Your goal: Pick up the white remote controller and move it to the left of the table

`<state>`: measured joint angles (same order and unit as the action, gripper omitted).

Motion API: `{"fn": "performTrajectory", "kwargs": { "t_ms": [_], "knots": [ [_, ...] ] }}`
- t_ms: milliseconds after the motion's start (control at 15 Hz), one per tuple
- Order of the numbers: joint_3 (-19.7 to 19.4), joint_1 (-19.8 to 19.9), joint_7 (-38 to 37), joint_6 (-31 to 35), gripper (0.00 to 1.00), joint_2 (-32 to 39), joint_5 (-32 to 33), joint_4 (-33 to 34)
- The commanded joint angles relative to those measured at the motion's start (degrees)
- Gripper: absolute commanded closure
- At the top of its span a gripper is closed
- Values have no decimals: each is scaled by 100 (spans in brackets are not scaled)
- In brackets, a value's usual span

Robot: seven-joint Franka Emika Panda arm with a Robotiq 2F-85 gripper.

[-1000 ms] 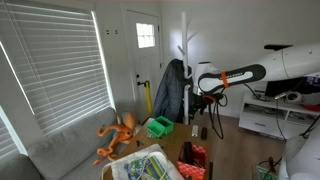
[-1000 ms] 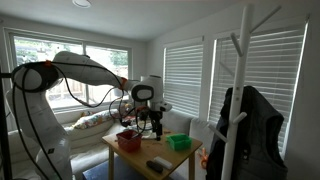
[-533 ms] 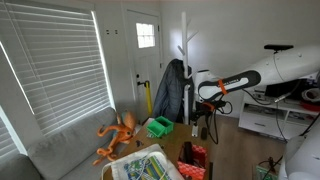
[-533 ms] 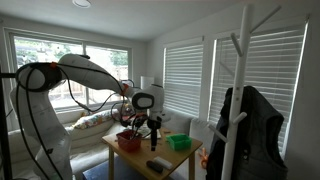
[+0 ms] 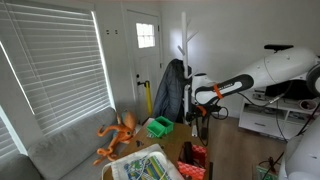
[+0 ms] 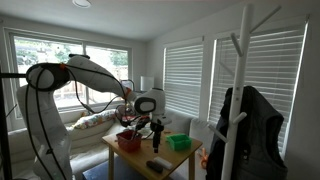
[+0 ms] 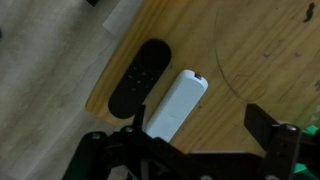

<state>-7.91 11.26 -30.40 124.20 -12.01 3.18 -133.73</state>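
Note:
The white remote controller (image 7: 176,103) lies at a slant below my open fingers in the wrist view. My gripper will next turn slightly and go down with its fingers on both long sides of the controller.
In the wrist view a white remote controller (image 7: 176,103) lies on the brown wooden table (image 7: 255,55), right beside a black remote (image 7: 140,77) near the table's edge. My gripper (image 7: 196,136) is open above the near end of the white remote, one finger on each side, not touching it. In both exterior views the gripper (image 5: 197,126) (image 6: 153,136) hangs just above the table (image 5: 172,150) (image 6: 132,156). A dark remote (image 6: 158,165) shows on the tabletop; the white one is plainly visible beside it.
A green basket (image 5: 159,127) (image 6: 179,143), a red container (image 6: 127,140) and a printed sheet (image 5: 146,166) lie on the table. An orange plush toy (image 5: 118,136) sits on the grey sofa. A white coat rack with a dark jacket (image 5: 172,90) (image 6: 240,120) stands nearby.
The arm has come down towards the table, bringing the open gripper lower over the remotes. The remotes have not moved.

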Motion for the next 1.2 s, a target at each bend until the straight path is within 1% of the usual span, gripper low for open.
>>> {"fn": "performTrajectory", "kwargs": {
  "t_ms": [0,333,400,533,600,733,800,867,933,1000,1133],
  "knots": [
    [106,102,-748,565,0,379,123,-45],
    [6,70,-1164,816,0,461,107,-245],
    [-13,74,-1199,851,2,458,85,-271],
    [-26,68,-1302,888,8,437,96,-324],
    [-28,64,-1329,900,15,442,93,-342],
    [-26,56,-1372,992,19,491,95,-384],
    [-26,55,-1394,1048,25,511,91,-408],
    [-27,50,-1395,1101,22,529,69,-422],
    [-25,45,-1396,1151,24,541,64,-432],
    [-20,40,-1399,1202,23,557,70,-431],
    [-13,35,-1403,1298,23,574,69,-441]
  ]
}}
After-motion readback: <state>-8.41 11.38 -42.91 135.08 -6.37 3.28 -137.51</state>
